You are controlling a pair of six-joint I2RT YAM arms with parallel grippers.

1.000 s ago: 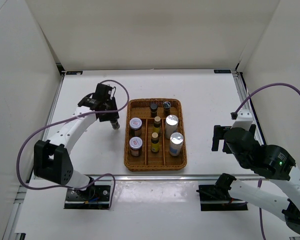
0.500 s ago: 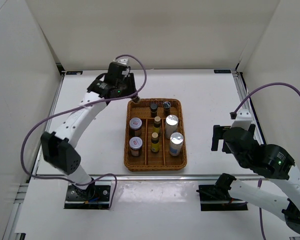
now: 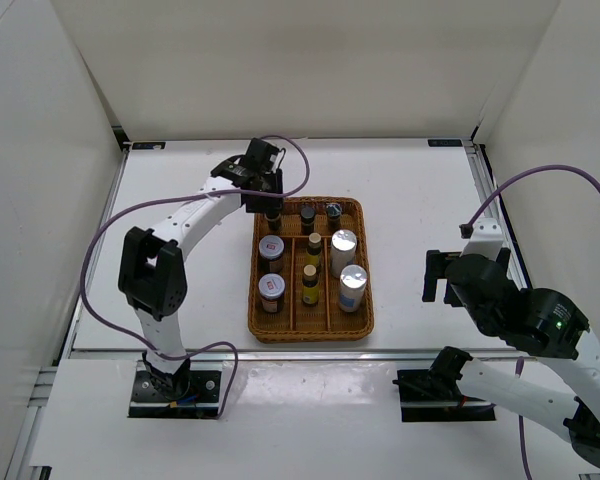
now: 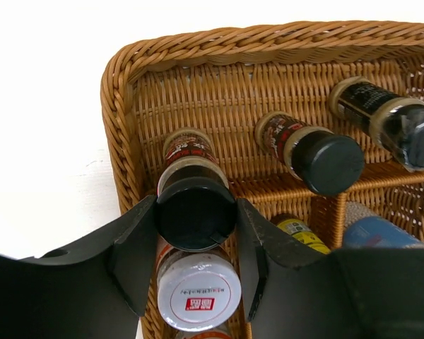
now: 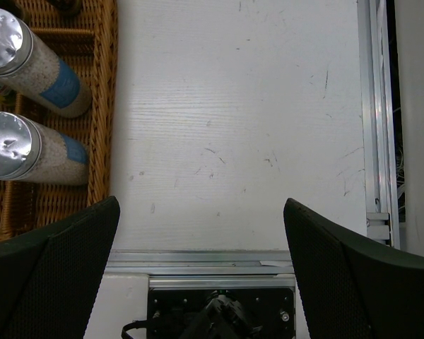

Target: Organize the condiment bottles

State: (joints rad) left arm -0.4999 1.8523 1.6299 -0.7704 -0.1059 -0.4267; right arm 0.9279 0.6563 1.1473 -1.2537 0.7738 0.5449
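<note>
I should next bring the jar down a little into the basket's back corner with my left gripper before opening, as the jar's base is already inside the basket's rim.
My left gripper [image 3: 272,207] [image 4: 196,220] is shut on the cap of a dark black-capped jar [image 4: 195,210], held upright in the back-left corner of the brown wicker basket [image 3: 252,300]. Two more black-capped jars [image 3: 307,213] [image 3: 333,209] stand along the back row. Two silver-lidded red-labelled jars [image 3: 271,247] [image 3: 272,287] fill the left column; one [image 4: 198,296] sits right under my left fingers. Two amber bottles [image 3: 313,245] [image 3: 309,285] stand in the middle, and two silvery cylinders [image 3: 343,243] [image 3: 353,280] on the right. My right gripper [image 3: 438,275] [image 5: 201,268] hangs open over bare table.
The basket's woven rim [image 4: 268,39] and inner dividers [image 4: 297,189] closely surround the held jar. An aluminium rail [image 5: 254,258] runs along the table's near edge below my right gripper. White walls enclose the table on three sides.
My left arm carried the black-capped jar from the table left of the basket, round toward the back, and into the basket's back-left corner. The right arm has not moved.
</note>
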